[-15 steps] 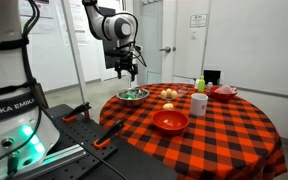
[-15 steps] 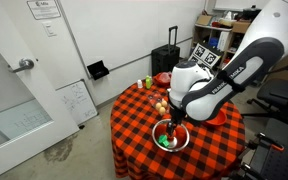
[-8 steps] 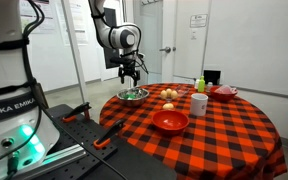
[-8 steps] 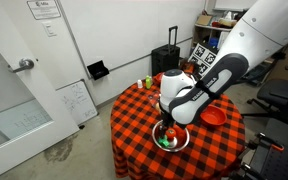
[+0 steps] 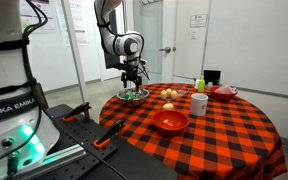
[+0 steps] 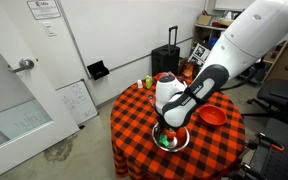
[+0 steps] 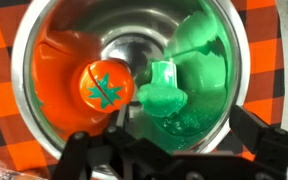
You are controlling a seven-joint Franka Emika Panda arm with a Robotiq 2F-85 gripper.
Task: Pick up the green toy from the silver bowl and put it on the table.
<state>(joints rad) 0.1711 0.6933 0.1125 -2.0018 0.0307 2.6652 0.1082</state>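
Next, my gripper moves down into the silver bowl (image 7: 24,60) and closes on the green toy's wide rounded end (image 7: 163,99), since the toy lies below its open fingers.
The silver bowl (image 7: 24,60) fills the wrist view. In it lie the green toy (image 7: 162,92), with its reflection on the bowl wall, and an orange tomato-like toy (image 7: 104,85) beside it. My gripper (image 7: 169,142) is open, its dark fingers at the bottom of the view on either side of the green toy, not closed on it. In both exterior views the gripper (image 5: 132,80) (image 6: 170,127) hangs just above the silver bowl (image 5: 134,96) (image 6: 178,146) at the edge of the checkered table (image 5: 214,135). The green toy (image 6: 164,141) shows in the bowl.
A red bowl (image 5: 170,121) sits at the table's front, with a white mug (image 5: 199,104), a green bottle (image 5: 200,84), small pale fruit-like items (image 5: 169,95) and another red bowl (image 5: 224,92) behind. A door and wall stand past the table.
The gripper has come down from well above the silver bowl to just over it, staying open. The toys in the bowl have not moved.
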